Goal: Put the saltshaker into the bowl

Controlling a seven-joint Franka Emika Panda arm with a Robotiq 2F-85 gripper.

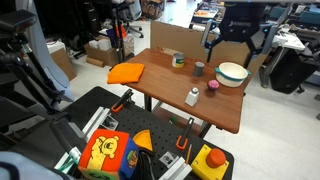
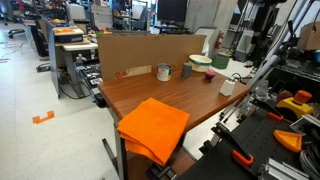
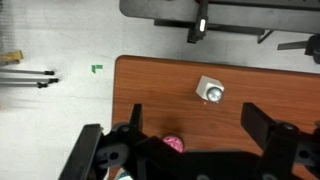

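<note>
The upright saltshaker point(image 1: 192, 97) point(image 3: 211, 91) should be between my open fingers as I next move my gripper down and sideways toward the table's end with the orange cloth.
The saltshaker point(image 1: 192, 96) is a small whitish shaker standing upright near the table's front edge; it also shows in an exterior view point(image 2: 227, 87) and from above in the wrist view point(image 3: 210, 90). The bowl point(image 1: 232, 73) is cream-white with a light green rim and stands behind the shaker at the table's end, also visible in an exterior view point(image 2: 200, 62). My gripper point(image 1: 240, 38) hangs high above the bowl end of the table. In the wrist view the gripper point(image 3: 197, 125) is open and empty, and the shaker lies beyond its fingertips.
A small pink-red round object point(image 1: 213, 86) sits between the shaker and the bowl and shows in the wrist view point(image 3: 174, 143). A dark grey cup point(image 1: 199, 68), a tin point(image 1: 178, 60) and an orange cloth point(image 1: 125, 72) are on the table. A cardboard wall point(image 2: 140, 50) lines one edge.
</note>
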